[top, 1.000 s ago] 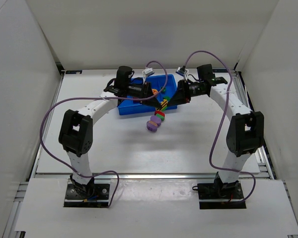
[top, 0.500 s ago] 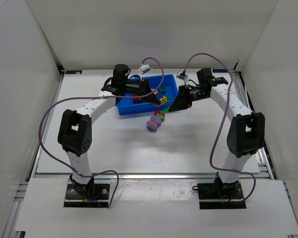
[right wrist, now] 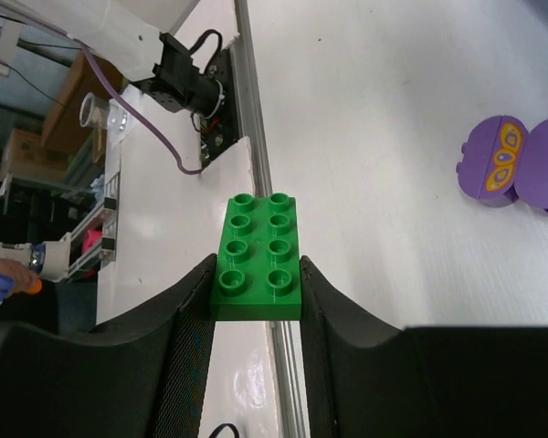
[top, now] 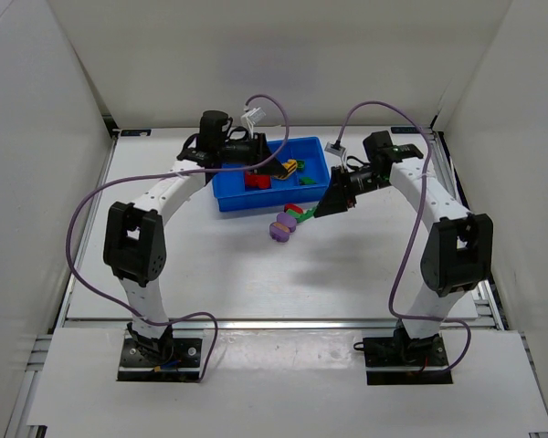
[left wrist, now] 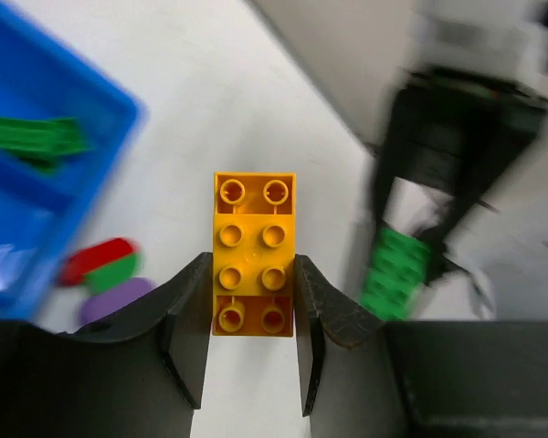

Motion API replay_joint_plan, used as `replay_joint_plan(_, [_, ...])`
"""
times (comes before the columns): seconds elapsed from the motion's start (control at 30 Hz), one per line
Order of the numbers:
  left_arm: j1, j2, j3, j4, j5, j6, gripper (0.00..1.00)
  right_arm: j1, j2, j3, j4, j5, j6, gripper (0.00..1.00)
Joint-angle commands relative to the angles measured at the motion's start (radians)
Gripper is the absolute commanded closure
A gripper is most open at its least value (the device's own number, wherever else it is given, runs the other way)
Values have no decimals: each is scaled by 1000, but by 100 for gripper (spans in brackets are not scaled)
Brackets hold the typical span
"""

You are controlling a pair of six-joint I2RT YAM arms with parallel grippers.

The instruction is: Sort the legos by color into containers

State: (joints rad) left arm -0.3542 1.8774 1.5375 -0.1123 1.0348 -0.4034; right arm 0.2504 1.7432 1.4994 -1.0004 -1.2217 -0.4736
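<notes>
The tray's section between red and green (top: 286,184) lies below, so my left gripper should next tilt down, lower the yellow brick and release it apart from the others.
My left gripper (top: 287,168) is shut on a yellow studded brick (left wrist: 253,254) and holds it over the right half of the blue tray (top: 226,203). My right gripper (top: 323,208) is shut on a green studded brick (right wrist: 258,255), just off the tray's right front corner. It also shows in the left wrist view (left wrist: 393,274), blurred. The tray holds a red brick (top: 256,182) and green pieces (top: 307,179). On the table in front of the tray lie two purple ovals (top: 280,230) and a red and green oval (top: 293,213).
White walls close in the table on the left, right and back. Purple cables loop from both arms over the table's sides. The table's near edge and metal rail (right wrist: 256,137) show in the right wrist view.
My left gripper has drawn a little further back over the tray, carrying the yellow brick. My right gripper has moved forward and down, away from the tray, with the green brick.
</notes>
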Motion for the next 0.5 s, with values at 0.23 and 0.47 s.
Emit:
replay_joint_plan(0.23, [-9,-35,92,-288,-745,238,89,3,-80,-10,91,111,55,87])
replay_joint_plan(0.47, [-26,-8,108,-282,-752,225,90,3,-68,15,112,162,70,87])
